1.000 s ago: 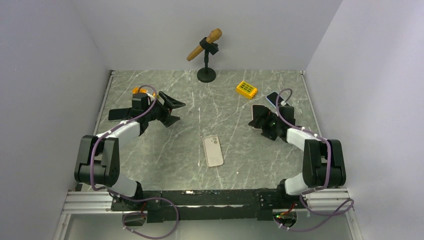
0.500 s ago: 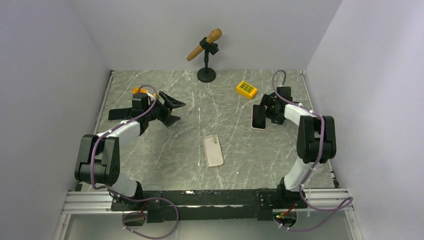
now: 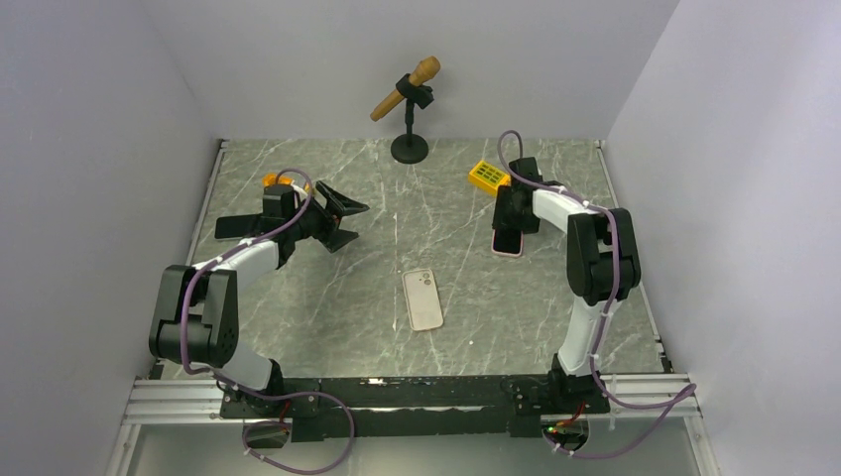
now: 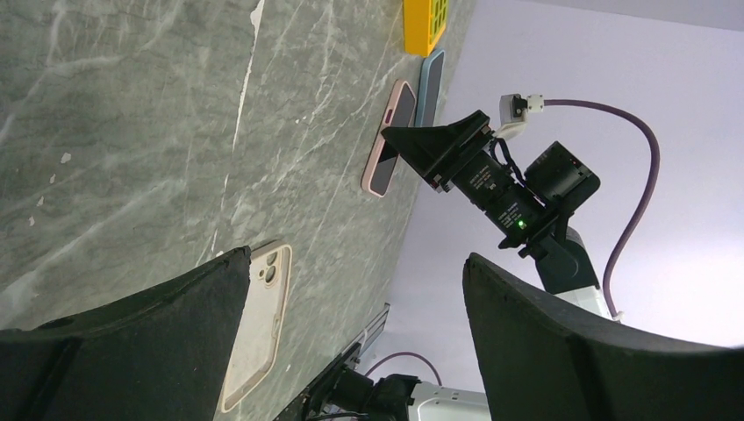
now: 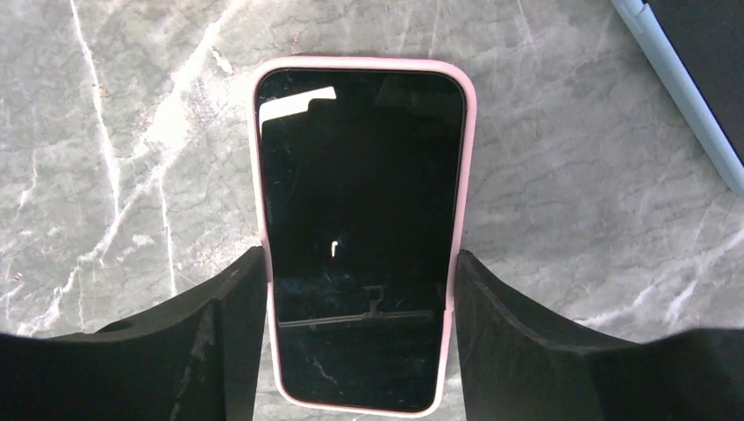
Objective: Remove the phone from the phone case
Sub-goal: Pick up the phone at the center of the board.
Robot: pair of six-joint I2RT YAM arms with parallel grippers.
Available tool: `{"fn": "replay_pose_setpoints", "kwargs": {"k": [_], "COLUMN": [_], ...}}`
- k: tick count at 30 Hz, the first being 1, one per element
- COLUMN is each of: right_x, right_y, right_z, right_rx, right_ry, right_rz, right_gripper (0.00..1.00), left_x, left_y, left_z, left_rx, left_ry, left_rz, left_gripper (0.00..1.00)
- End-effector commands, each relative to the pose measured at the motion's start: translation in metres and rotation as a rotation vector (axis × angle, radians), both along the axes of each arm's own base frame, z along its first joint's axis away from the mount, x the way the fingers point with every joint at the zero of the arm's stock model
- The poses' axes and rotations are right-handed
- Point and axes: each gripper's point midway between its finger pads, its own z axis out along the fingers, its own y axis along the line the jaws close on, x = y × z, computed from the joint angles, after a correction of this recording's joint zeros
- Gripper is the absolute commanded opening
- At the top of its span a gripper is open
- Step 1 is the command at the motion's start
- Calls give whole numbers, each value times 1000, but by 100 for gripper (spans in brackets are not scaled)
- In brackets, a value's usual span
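Observation:
I need to move my left gripper to the right in the top view next, onto the pink phone case's far end (image 4: pixel 404 93). The right gripper's fingers leave that end clear.
A black-screened phone (image 5: pixel 360 210) lies face up on the marble table in a pink phone case (image 5: pixel 364 63). My right gripper (image 5: pixel 360 267) straddles its near half, one black finger pressed against each long side of the case. From above, the pink phone case (image 3: pixel 508 243) shows just below the right gripper (image 3: pixel 510 220), and it also appears in the left wrist view (image 4: pixel 389 140). My left gripper (image 3: pixel 342 220) hovers at the left of the table, open and empty (image 4: pixel 351 263).
A beige phone case (image 3: pixel 423 299) lies back up at the table's middle. A light blue phone (image 5: pixel 676 79) sits just right of the pink one. A yellow block (image 3: pixel 489 177) and a microphone stand (image 3: pixel 409 147) stand farther back.
The right arm swung toward the far side and came down over the pink-cased phone, and its jaws narrowed onto the case's sides. The left arm held still.

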Motion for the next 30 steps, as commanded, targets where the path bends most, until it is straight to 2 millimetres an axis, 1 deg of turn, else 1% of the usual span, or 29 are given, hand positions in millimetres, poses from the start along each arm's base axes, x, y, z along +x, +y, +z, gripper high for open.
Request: {"fn": "replay_pose_setpoints", "kwargs": {"k": [1, 4, 5, 7, 8, 11, 13, 14, 16, 18, 19, 21, 23, 25, 27, 29, 30], "right_x": [-36, -35, -33, -34, -33, -34, -35, -36, -36, -33, -31, -24, -16, -11, -6, -10, -15], "right_y": [-13, -7, -6, -2, 1, 4, 4, 5, 6, 9, 12, 25, 37, 43, 54, 63, 70], "right_z": [-31, -32, -31, -34, -35, -40, -43, -45, -47, -45, -43, -32, -13, 9, 39, 64, 76], "right_rx": [-113, -93, -99, -103, -104, -134, -148, -146, -141, -128, -114, -50, -5, 9, 53, 90, 108], "right_ry": [191, 199, 201, 228, 237, 258, 268, 270, 271, 254, 236, 166, 66, -39, -175, -285, -335], "right_rz": [27, 65, 67, 90, 100, 122, 120, 121, 125, 126, 132, 181, 228, 256, 304, 363, 403], "right_gripper": [54, 53, 54, 70, 73, 75, 73, 70, 62, 48, 38, 26, 15, 0, 0, 0, 0], "left_x": [2, 3, 3, 4, 3, 3, 3, 3, 3, 3, 3, 4, 5, 6, 8, 9, 10], "left_y": [-3, -2, -2, -2, -2, -3, -3, -3, -3, -3, -3, -3, -4, -5, -7, -15, -23], "left_z": [4, 3, 3, 3, 4, 2, 2, 2, 2, 2, 3, 3, 5, 8, 14, 22, 30], "left_rx": [-12, -4, -1, 1, 2, 2, -5, -7, -4, -2, -4, -5, -2, 1, 4, 13, 18], "left_ry": [-26, -28, -27, -31, -32, -28, -26, -25, -25, -24, -26, -28, -37, -46, -72, -105, -130], "left_rz": [-12, -12, -14, -13, -16, -17, -18, -19, -18, -18, -20, -22, -27, -36, -56, -103, -136], "left_gripper": [93, 93, 93, 93, 93, 93, 93, 93, 94, 93, 94, 93, 94, 94, 94, 94, 94]}}
